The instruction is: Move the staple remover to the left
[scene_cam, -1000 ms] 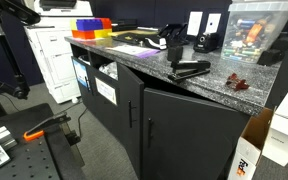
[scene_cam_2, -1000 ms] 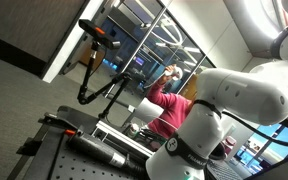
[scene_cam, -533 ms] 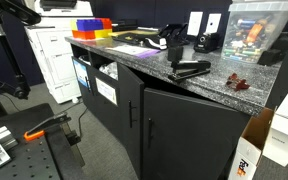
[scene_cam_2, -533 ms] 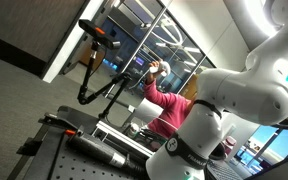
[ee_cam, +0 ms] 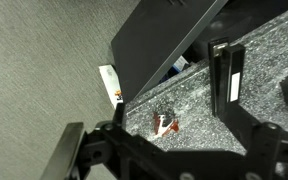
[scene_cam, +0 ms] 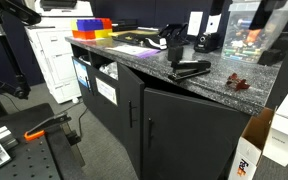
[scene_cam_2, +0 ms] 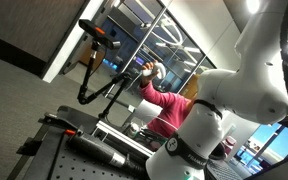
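Observation:
The staple remover lies on the counter far below my open fingers. I will lower my gripper onto the maroon claw (scene_cam: 238,83) (ee_cam: 165,124) and close around its sides.
The staple remover (scene_cam: 237,83) is a small maroon claw lying on the speckled granite counter (scene_cam: 209,88) near its right end. It also shows in the wrist view (ee_cam: 165,124). The long black stapler (scene_cam: 191,68) lies to its left on the counter and shows in the wrist view (ee_cam: 226,75). My gripper (ee_cam: 174,152) is open and empty, high above the counter, and the staple remover appears between its dark fingers. A dark part of the arm (scene_cam: 276,18) shows at the top right, above the counter.
A clear plastic bin (scene_cam: 252,32) and black holders (scene_cam: 202,30) stand at the counter's back. Yellow and blue toy blocks (scene_cam: 92,27) sit at its far left. Cardboard boxes (scene_cam: 274,140) stand on the floor at the right. A white arm link (scene_cam_2: 239,95) and a person in red (scene_cam_2: 169,105) fill an exterior view.
Dark parts of the arm have come into view at the top right above the counter. The white arm links have shifted in the other view. The staple remover and stapler have not moved.

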{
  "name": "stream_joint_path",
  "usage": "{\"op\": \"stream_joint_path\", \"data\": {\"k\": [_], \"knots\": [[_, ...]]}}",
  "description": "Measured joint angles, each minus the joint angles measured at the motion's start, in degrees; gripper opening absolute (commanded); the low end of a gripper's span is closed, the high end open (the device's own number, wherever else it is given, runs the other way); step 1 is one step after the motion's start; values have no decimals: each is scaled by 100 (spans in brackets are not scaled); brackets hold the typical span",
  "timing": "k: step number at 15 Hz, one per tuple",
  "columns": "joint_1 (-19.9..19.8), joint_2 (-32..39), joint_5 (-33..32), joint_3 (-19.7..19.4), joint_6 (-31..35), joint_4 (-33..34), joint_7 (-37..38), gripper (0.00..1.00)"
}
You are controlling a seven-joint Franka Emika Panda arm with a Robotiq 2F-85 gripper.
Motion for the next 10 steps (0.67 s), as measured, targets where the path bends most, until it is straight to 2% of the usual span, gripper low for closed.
{"op": "stream_joint_path", "data": {"k": [5, 10], "knots": [[-213, 1760, 1, 144, -23, 1581, 149, 100], [-261, 3131, -9, 265, -301, 3073, 477, 100]]}}
